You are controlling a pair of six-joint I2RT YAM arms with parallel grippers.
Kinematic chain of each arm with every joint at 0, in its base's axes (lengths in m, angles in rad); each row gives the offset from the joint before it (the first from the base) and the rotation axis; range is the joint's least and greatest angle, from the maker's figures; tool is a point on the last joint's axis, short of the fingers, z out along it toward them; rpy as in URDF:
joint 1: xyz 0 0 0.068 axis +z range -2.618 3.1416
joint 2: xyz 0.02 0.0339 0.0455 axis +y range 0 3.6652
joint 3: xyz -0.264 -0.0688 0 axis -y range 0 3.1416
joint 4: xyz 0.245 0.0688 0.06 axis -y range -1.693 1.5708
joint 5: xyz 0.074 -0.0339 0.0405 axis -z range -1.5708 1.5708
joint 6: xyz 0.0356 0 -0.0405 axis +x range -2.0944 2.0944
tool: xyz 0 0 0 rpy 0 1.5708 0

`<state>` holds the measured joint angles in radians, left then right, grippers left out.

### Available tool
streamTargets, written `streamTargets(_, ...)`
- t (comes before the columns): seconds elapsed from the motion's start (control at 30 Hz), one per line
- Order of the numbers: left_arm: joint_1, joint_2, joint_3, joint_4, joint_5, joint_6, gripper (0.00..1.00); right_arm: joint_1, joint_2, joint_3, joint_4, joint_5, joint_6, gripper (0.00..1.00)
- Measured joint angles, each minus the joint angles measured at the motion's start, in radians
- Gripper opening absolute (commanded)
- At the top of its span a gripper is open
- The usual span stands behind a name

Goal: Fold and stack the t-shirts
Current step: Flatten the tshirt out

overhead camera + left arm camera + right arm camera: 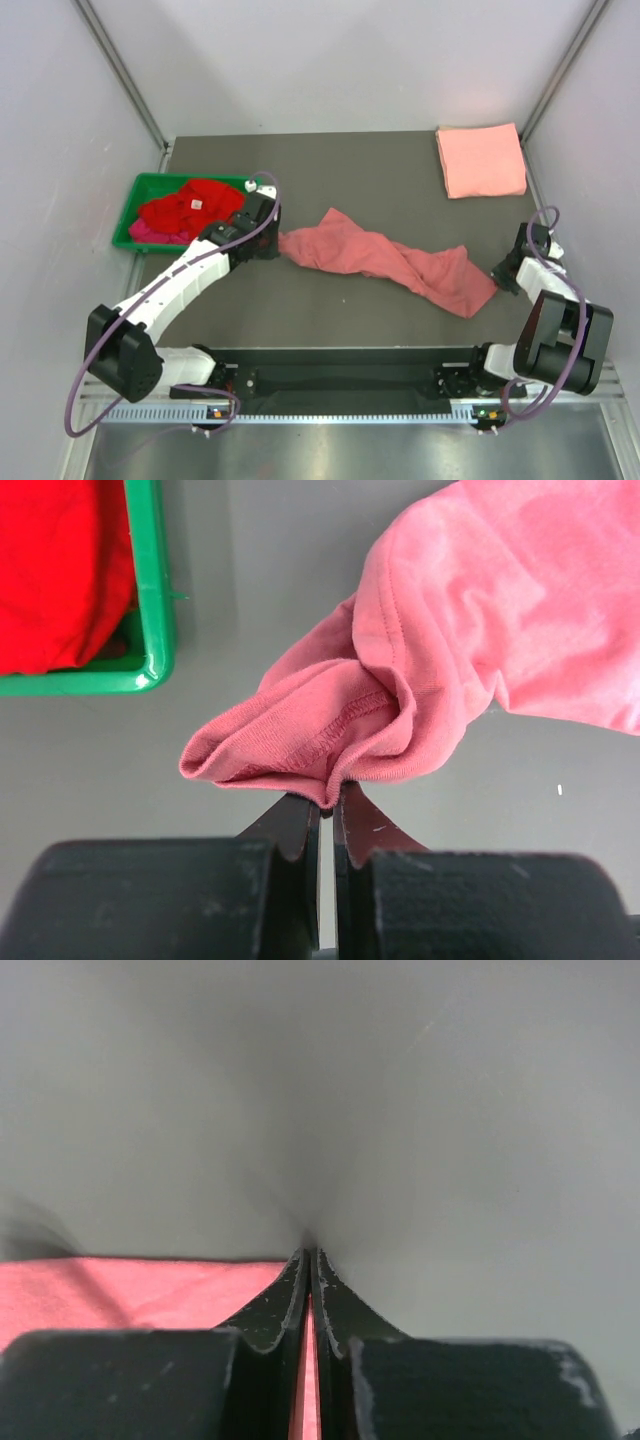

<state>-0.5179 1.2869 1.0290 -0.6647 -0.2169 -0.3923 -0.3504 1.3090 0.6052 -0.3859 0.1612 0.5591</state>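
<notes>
My left gripper should next lift the bunched end of the shirt outward, then let it go while still high above the tabletop (pixel 311 197), because the shirt lies rumpled.
A dusty rose-red t-shirt (pixel 380 258) lies stretched in a rumpled band across the middle of the table. My left gripper (pixel 272 243) is shut on its bunched left end; the left wrist view shows the fingertips (pixel 328 800) pinching a fold of the shirt (pixel 500 610). My right gripper (pixel 502 277) is at the shirt's right end, low on the table. In the right wrist view its jaws (pixel 309 1252) are shut, with a sliver of the pink shirt (pixel 120 1290) between them. A folded salmon pink t-shirt (pixel 480 160) lies at the back right.
A green bin (pixel 128 213) at the left holds a bright red t-shirt (pixel 190 205) and a magenta one (pixel 150 233). The bin's corner (pixel 152 600) and the red shirt (pixel 60 570) show close to my left gripper. Grey walls enclose the table.
</notes>
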Motion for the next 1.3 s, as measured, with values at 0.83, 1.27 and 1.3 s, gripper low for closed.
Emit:
streamTargets(0.83, 0.076, 0.380, 0.729, 0.224, 0.323, -0.121, 0.00, -0.017, -0.219, 0.846, -0.272, -0.024, 0.048, 0.00)
streamTargets(1.27, 0.132, 0.242, 0.195, 0.266, 0.422, -0.146, 0.27, -0.058, -0.470, 0.578, -0.367, -0.064, 0.045, 0.00)
streamTargets(1.3, 0.130, 0.243, 0.158, 0.223, 0.401, -0.138, 0.30, -0.055, -0.499, 0.525, -0.378, -0.084, 0.047, 0.00)
